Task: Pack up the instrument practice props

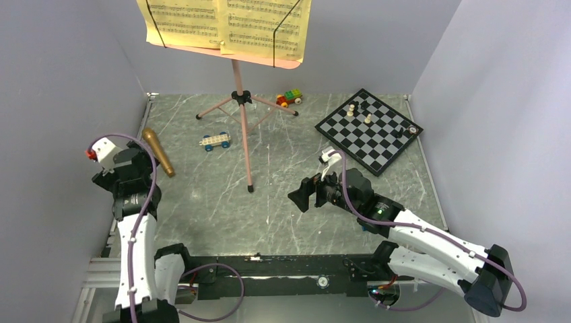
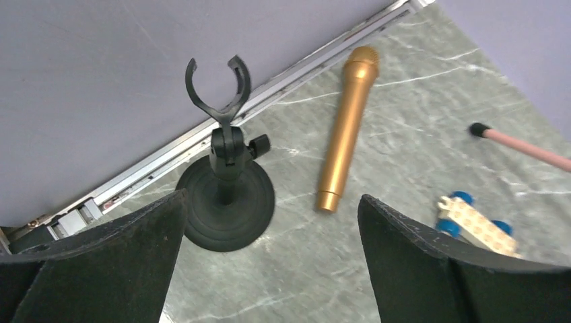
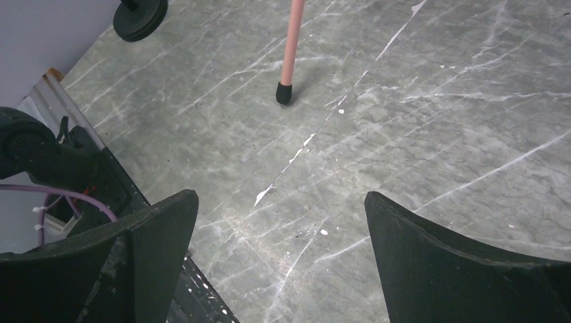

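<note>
Next, my left gripper swings past the microphone and closes midway along the stand's near leg (image 1: 246,151), which lies clear to its right in the top view.
The gold-brown microphone (image 2: 347,128) lies flat on the marble floor, beside the black round-based mic stand (image 2: 225,195), whose clip is empty. My left gripper (image 2: 273,202) hovers open just short of both, with nothing between its fingers. In the top view the microphone (image 1: 158,152) lies right of the left wrist, which hides the mic stand. The pink tripod music stand (image 1: 244,128) stands mid-table and holds the yellow sheet-music pages (image 1: 225,23). My right gripper (image 1: 303,195) is open and empty, right of the stand's near leg (image 3: 284,94).
A chessboard (image 1: 369,129) with a few pieces lies at the back right. One toy brick car (image 1: 215,140) sits left of the tripod, another (image 1: 289,98) behind it. Grey walls close in the left, back and right sides. The arms' base rail (image 1: 269,269) runs along the near edge.
</note>
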### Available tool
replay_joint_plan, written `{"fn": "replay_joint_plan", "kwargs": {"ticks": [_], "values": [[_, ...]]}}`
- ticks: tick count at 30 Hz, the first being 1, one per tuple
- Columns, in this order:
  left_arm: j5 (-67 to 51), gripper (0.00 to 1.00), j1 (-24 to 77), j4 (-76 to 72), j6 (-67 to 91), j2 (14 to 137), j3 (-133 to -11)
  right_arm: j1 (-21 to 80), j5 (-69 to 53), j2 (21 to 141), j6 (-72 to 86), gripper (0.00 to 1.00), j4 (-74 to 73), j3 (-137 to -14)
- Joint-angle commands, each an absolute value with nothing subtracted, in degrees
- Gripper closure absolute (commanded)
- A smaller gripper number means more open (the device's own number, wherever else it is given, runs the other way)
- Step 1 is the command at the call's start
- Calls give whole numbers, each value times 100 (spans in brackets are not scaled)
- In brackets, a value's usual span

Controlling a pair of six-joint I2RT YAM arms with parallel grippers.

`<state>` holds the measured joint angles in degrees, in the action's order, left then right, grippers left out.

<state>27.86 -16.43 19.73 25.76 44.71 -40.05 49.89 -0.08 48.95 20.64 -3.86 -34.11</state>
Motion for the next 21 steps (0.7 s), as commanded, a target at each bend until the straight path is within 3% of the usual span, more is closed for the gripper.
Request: {"fn": "replay_joint_plan", "kwargs": {"ticks": [1,6,10,13,21], "values": [[2836,1,-1220,2995,3163,3981,-4585,4970,-249,4926,2100,0,-277,-3700],[2705,1,229,2572,3285,3276,-4601,4967,-293,4965,2176,0,-208,-3737],[3178,1,2218,2317,2910,4078,-5211,4966,-320,5140,2372,1,-204,-3893],[3330,1,3411,1135,2117,4649,-5138,4967,-333,5211,2470,1,-110,-3919],[2678,1,3605,-856,1199,6084,-4627,4966,-21,5086,2502,1,-354,-3885]]}}
